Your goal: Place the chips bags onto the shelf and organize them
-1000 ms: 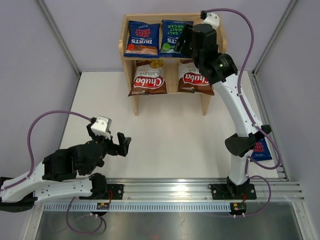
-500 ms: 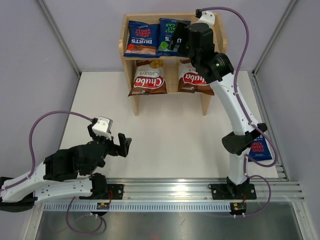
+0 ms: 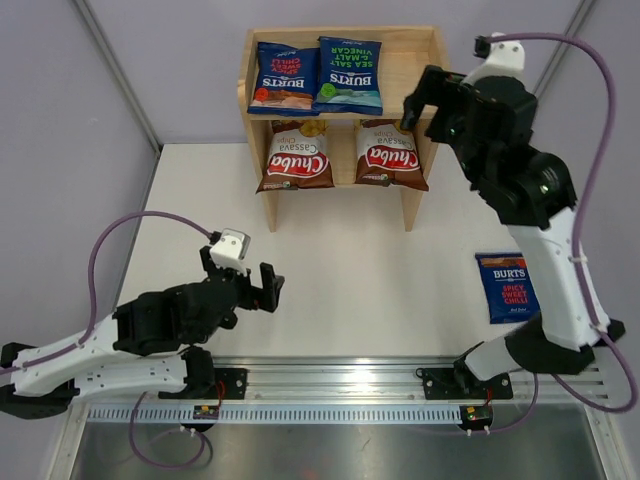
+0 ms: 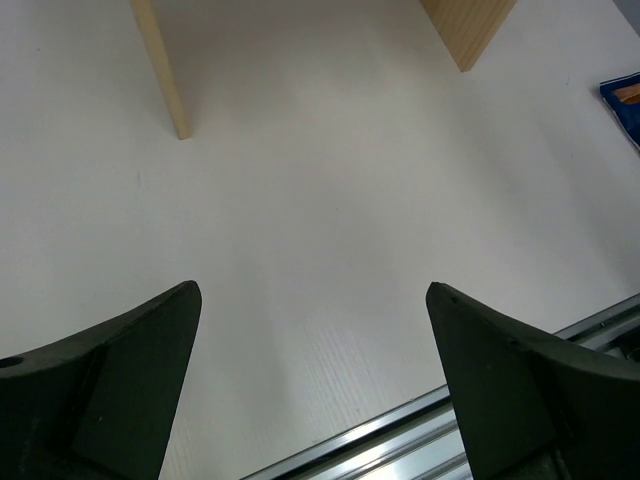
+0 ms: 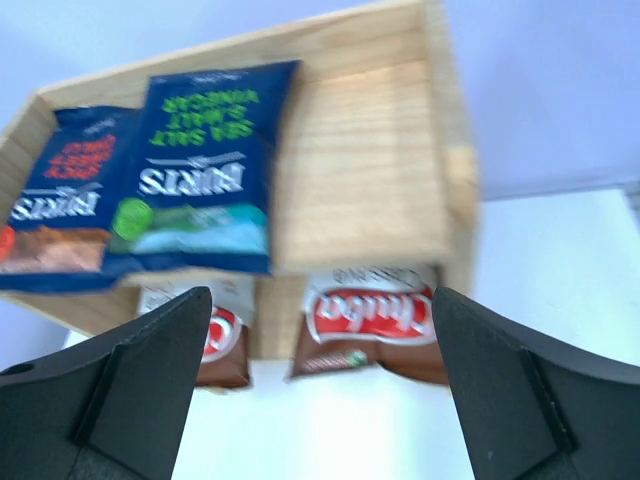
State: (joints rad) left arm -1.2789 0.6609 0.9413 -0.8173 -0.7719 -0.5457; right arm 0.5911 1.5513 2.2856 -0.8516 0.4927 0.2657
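Observation:
The third Burts bag is below. My right gripper should go down, back and to the right in the top view, onto the third Burts bag's far end (image 3: 506, 257).
The wooden shelf (image 3: 409, 55) stands at the back. Two blue Burts bags (image 3: 283, 77) (image 3: 350, 75) lie side by side on its top tier. Two brown Chuba bags (image 3: 297, 158) (image 3: 392, 155) lie on the lower tier. A third Burts bag (image 3: 510, 287) lies flat on the table at the right. My right gripper (image 3: 418, 100) is open and empty, in the air just right of the shelf. Its wrist view shows the shelf (image 5: 370, 160), both top bags (image 5: 60, 200) (image 5: 205, 165) and the Chuba bags (image 5: 375, 320). My left gripper (image 3: 262, 288) is open and empty, high above the table.
The shelf's side panels (image 4: 165, 70) (image 4: 465, 30) show at the top of the left wrist view, and a corner of the blue bag (image 4: 625, 100) shows at its right edge. A metal rail (image 3: 400, 375) runs along the near edge. Grey walls enclose the table.
My right gripper has drawn back from the top tier to the right, leaving the sea-salt Burts bag lying straight there. The right arm's swing uncovered the Burts bag on the table. My left arm moved slightly right.

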